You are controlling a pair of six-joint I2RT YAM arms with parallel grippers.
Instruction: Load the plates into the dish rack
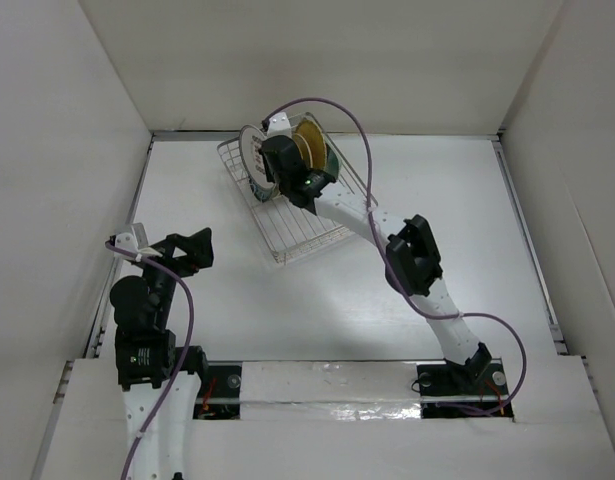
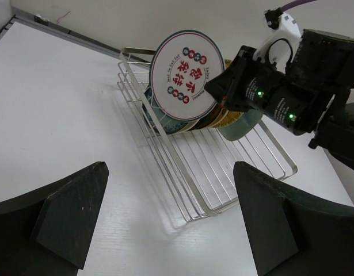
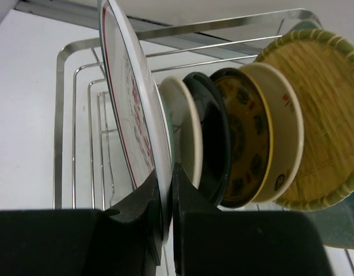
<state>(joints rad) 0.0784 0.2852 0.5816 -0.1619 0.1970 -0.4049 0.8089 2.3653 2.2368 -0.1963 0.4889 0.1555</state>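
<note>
My right gripper lowers the upright white plate onto the rack's free wires beside the standing plates next and releases its rim, since those wires lie below.
The dish rack [image 1: 299, 222] is a silver wire basket lying askew at the back of the table. My right gripper [image 3: 167, 178] is shut on the rim of a white plate with red marks [image 3: 126, 98], holding it upright over the rack's far end [image 2: 185, 73]. Behind it a cream plate [image 3: 182, 129], a glossy black one [image 3: 214, 146], a gold patterned one [image 3: 246, 144] and a woven straw-coloured dish [image 3: 320, 115] stand on edge in a row. My left gripper [image 2: 170, 168] is open and holds nothing, high over the table well to the left of the rack.
White walls [image 1: 77, 200] enclose the table on the left, back and right. The right arm's elbow [image 1: 415, 255] reaches over the table to the right of the rack. A purple cable [image 1: 362, 150] loops above the rack. The rack's near half [image 2: 234, 167] holds no plates.
</note>
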